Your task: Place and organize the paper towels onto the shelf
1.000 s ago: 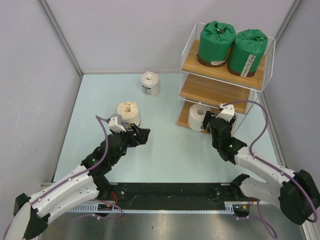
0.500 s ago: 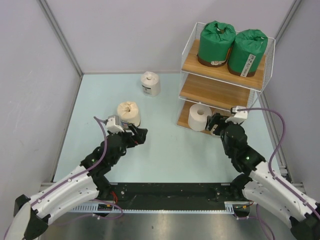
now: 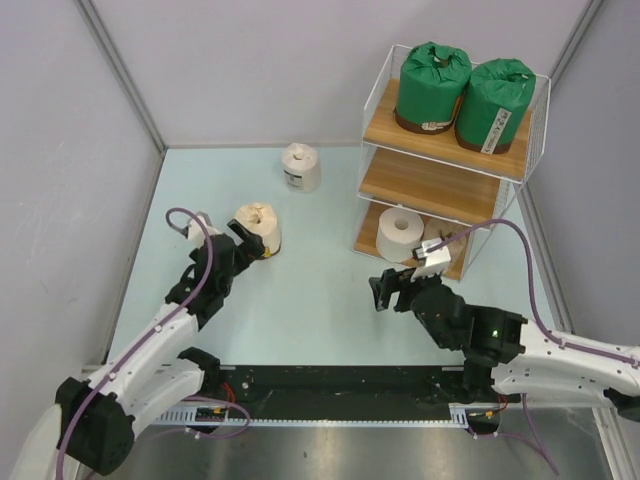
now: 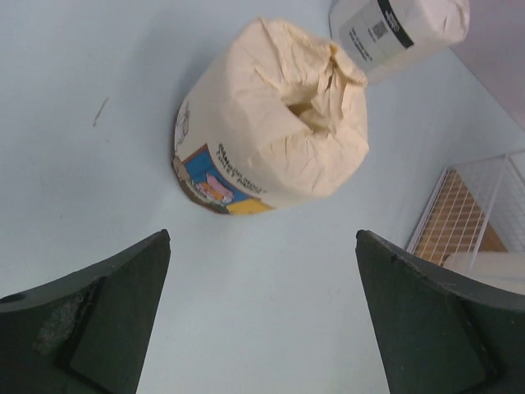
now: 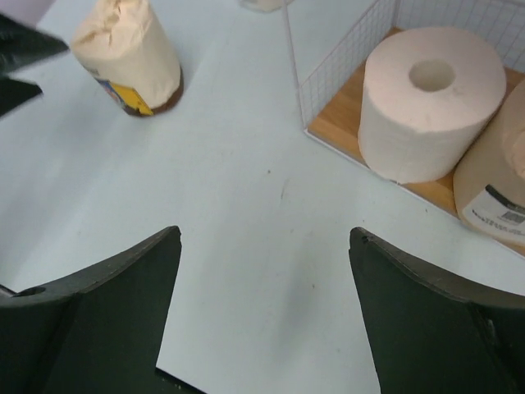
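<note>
The left gripper moves outward next until its open fingers straddle the near rim of the cream roll [image 3: 258, 226] [image 4: 271, 139], since that roll stands just outward of it.
The shelf [image 3: 440, 180] stands at the back right. Two green rolls [image 3: 430, 85] [image 3: 493, 100] stand on its top board. A bare white roll [image 3: 399, 233] [image 5: 431, 98] and a tan labelled roll [image 5: 496, 185] stand on the bottom board [image 5: 344, 123]. The middle board is bare. A cream roll [image 3: 258, 226] [image 4: 271, 139] [image 5: 131, 53] stands upright on the table. My left gripper [image 3: 243, 243] [image 4: 262, 238] is open just short of it. A white-wrapped labelled roll [image 3: 301, 166] [image 4: 402, 29] stands further back. My right gripper [image 3: 390, 295] [image 5: 264, 234] is open and empty over the table, near the shelf's front left.
Grey walls close in the pale table on the left, back and right. The shelf's white wire frame [image 4: 459, 222] shows at the right of the left wrist view. A black rail [image 3: 330, 385] with the arm bases runs along the near edge.
My right gripper has drawn back from the shelf's bottom tier, towards the left and nearer, empty. My left gripper has moved left and further back, up to the cream roll.
</note>
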